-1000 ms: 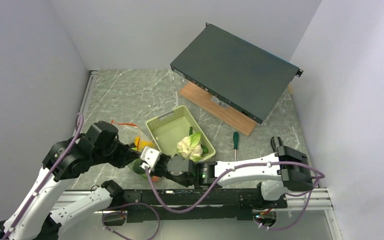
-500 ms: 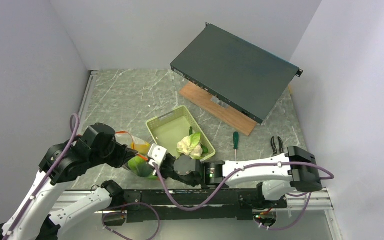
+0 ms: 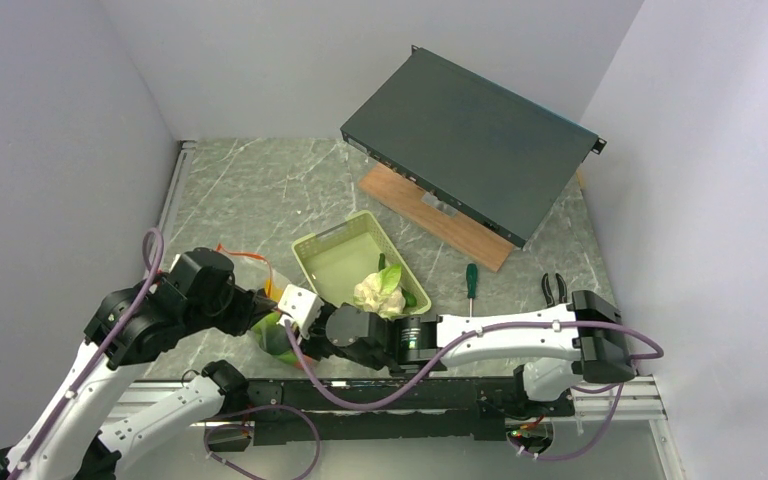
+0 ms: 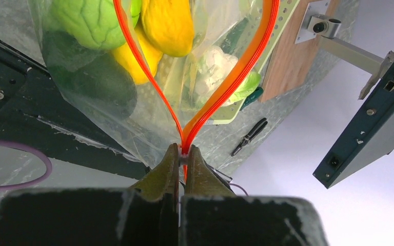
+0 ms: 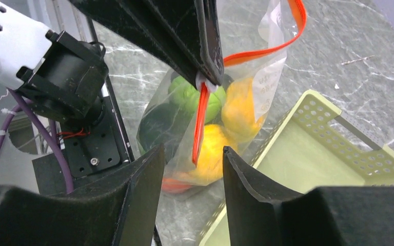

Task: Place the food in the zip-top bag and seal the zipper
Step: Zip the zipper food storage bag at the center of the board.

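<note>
My left gripper should slide along the gaping zipper's sides toward the zipper's far end [image 3: 221,248], left in the top view, then release.
The clear zip-top bag [image 3: 272,330] hangs near the table's front left. Its red-orange zipper [image 4: 236,72] gapes open in a V. My left gripper [image 4: 183,150] is shut on the zipper's end and holds the bag up. In the bag I see a green pepper [image 4: 92,20], yellow peppers [image 4: 166,25], a dark green piece [image 4: 102,84] and something orange at the bottom [image 5: 174,184]. My right gripper [image 5: 192,154] is open and empty, just beside the bag, with the hanging zipper strip [image 5: 201,123] ahead of its jaws. The white cauliflower [image 3: 380,290] lies in the basket.
The pale green basket [image 3: 335,250] stands right of the bag, close to my right wrist. A green-handled screwdriver [image 3: 471,280] and pliers [image 3: 553,288] lie to the right. A dark metal chassis [image 3: 470,140] is held up on a metal post above a wooden board [image 3: 440,215] at the back.
My right gripper drew a little right, then came back left and up to the bag. My left gripper kept its hold on the zipper end and the bag shifted slightly.
</note>
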Robot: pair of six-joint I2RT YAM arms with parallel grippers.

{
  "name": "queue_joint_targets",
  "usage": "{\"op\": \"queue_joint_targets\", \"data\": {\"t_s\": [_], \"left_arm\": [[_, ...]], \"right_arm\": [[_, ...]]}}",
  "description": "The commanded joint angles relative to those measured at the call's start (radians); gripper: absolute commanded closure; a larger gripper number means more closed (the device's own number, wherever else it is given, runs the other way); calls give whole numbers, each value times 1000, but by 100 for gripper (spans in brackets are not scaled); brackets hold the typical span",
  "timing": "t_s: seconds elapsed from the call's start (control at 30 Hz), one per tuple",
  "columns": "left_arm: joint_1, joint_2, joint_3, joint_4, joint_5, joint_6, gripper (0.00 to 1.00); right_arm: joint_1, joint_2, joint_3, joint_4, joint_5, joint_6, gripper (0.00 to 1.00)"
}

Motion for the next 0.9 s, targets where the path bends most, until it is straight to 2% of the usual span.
{"op": "queue_joint_targets", "data": {"t_s": [0.0, 0.23, 0.3, 0.33, 0.37, 0.5, 0.57, 0.77, 0.87], "left_arm": [[4, -10, -5, 27, -17, -4, 100], [5, -14, 2, 11, -22, -4, 100], [5, -16, 3, 4, -32, -5, 100], [5, -16, 3, 0, -37, -6, 100], [6, -16, 1, -4, -42, -7, 100], [5, -11, -2, -16, -79, -11, 100], [5, -4, 3, -23, -117, -6, 100], [6, 41, 107, -156, -327, -2, 100], [24, 40, 135, -160, -441, 56, 100]], "right_arm": [[-11, 46, 95, -5, 34, -15, 53], [-38, 107, 178, -21, 54, -19, 56], [-44, 112, 183, -15, 53, -20, 70], [-47, 113, 183, -12, 54, -18, 88], [-47, 114, 184, -11, 60, -13, 100], [-45, 100, 159, -6, 75, -3, 100], [-45, 69, 121, 7, 36, 4, 100], [-42, -26, -20, 78, -6, 44, 100], [-42, -42, -53, 76, -8, 72, 100]]}}
